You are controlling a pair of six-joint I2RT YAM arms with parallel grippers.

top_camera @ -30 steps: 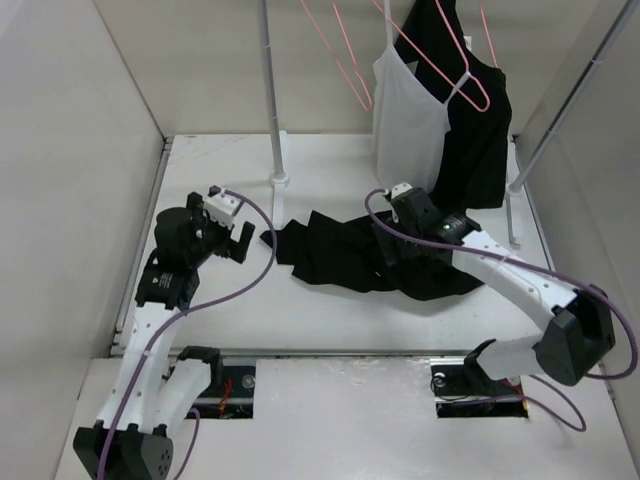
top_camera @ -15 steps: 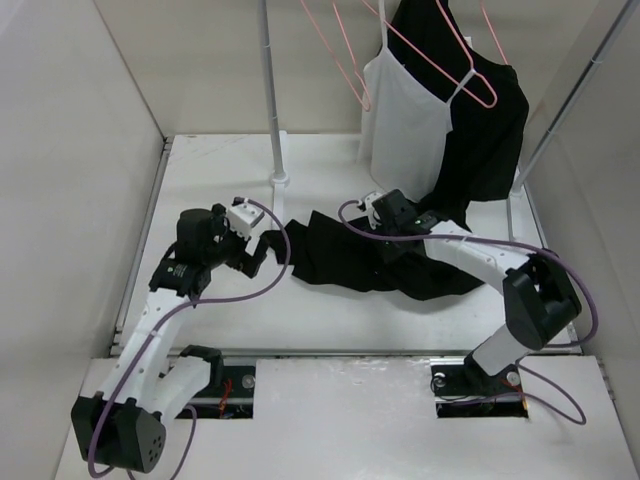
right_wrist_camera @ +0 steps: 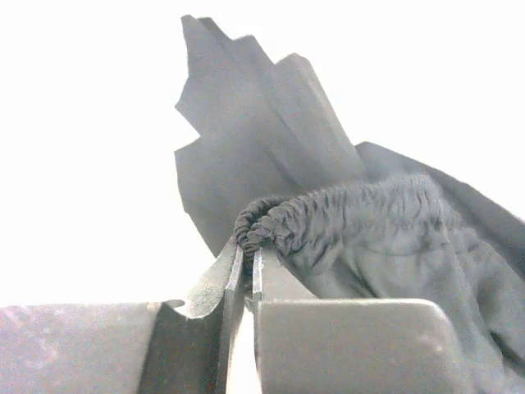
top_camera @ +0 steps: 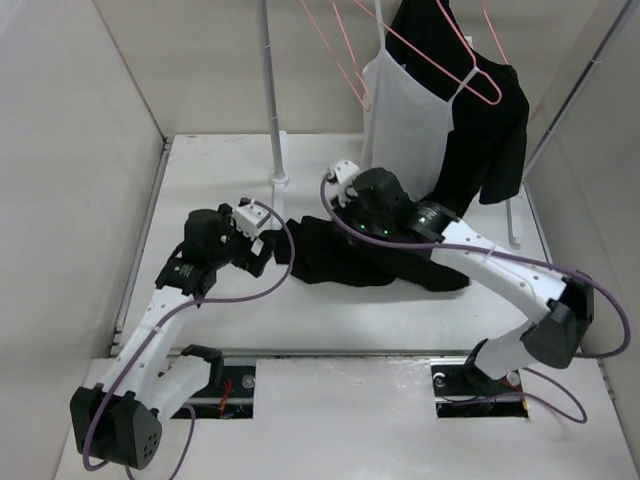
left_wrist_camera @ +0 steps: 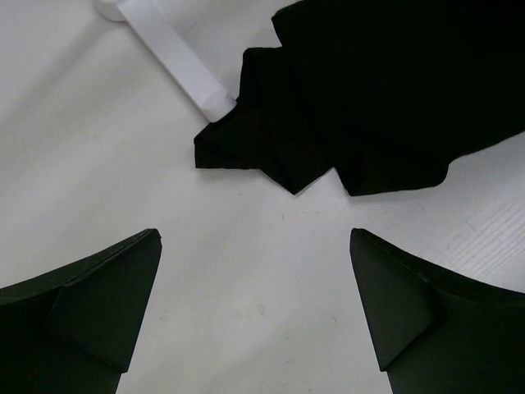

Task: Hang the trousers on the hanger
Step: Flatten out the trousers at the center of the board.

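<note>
The trousers lie crumpled. So next, my right gripper will pull the waistband to the right in the top view and let it drop onto the tabletop below the black top [top_camera: 487, 217].
The black trousers [top_camera: 345, 262] lie crumpled in the middle of the table. My right gripper [right_wrist_camera: 248, 250] is shut on their gathered elastic waistband [right_wrist_camera: 279, 215], and in the top view it [top_camera: 360, 215] sits over the heap's back edge. My left gripper [top_camera: 268, 250] stands open just left of the trousers' pointed end [left_wrist_camera: 246, 152], apart from it; only bare table lies between its fingers [left_wrist_camera: 98, 304]. An empty pink wire hanger [top_camera: 345, 60] hangs from the rail above, at the back.
A white rack post [top_camera: 270, 90] stands behind the trousers, and its foot [left_wrist_camera: 176, 49] touches the cloth. A white camisole [top_camera: 405, 120] and a black top [top_camera: 490, 130] hang on two other pink hangers [top_camera: 450, 65] at the back right. Side walls close in the table.
My right gripper has moved left and back across the trousers and closed on the waistband. My left gripper has moved right toward the trousers' end and stays open.
</note>
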